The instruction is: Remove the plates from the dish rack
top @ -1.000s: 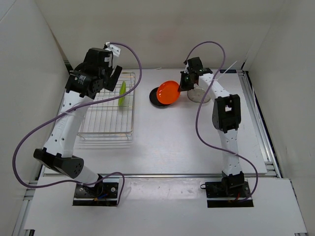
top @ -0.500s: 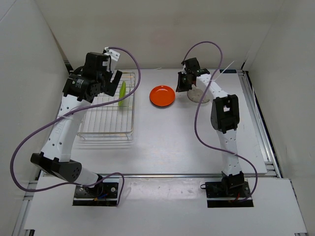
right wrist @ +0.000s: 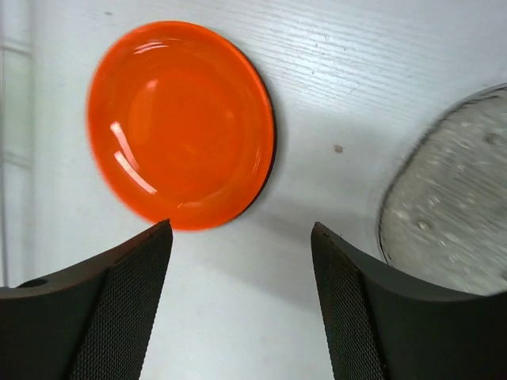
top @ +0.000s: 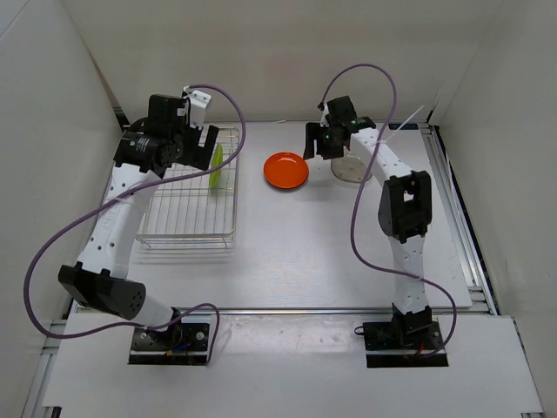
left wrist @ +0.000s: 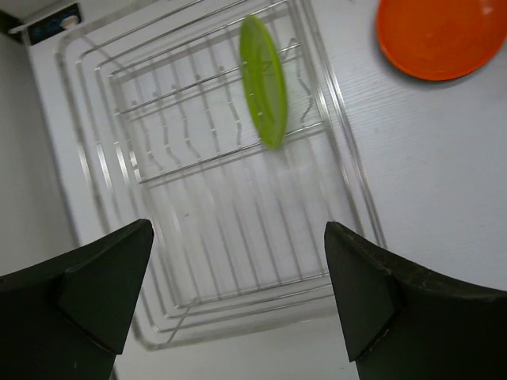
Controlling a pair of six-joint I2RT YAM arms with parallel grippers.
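The lime green plate stands on edge in the rack (top: 185, 233), so my open left gripper should next come down and outward onto the plate's upper rim (top: 218, 162) and close.
The wire dish rack (top: 185, 233) stands at the left, with a lime green plate (top: 215, 164) upright on edge in its far right part. My left gripper (top: 198, 144) hovers open above the rack's far end; its wrist view shows the green plate (left wrist: 264, 79) ahead of the empty gripper (left wrist: 238, 229). A red-orange plate (top: 286, 170) lies flat on the table with a black rim (right wrist: 270, 161) showing under it. To its right lies a clear plate (top: 352, 167). My right gripper (top: 320, 146) is open and empty, between the orange plate (right wrist: 181, 123) and the clear plate (right wrist: 451, 206).
White walls close in the table at the back and on both sides. A metal rail (top: 452, 200) runs along the right edge. Purple cables (top: 52, 252) loop off both arms.
My right gripper has opened and let go of the orange plate, which went from tilted to lying flat over the black one. The gripper drew back slightly. The left gripper shifted a little over the rack.
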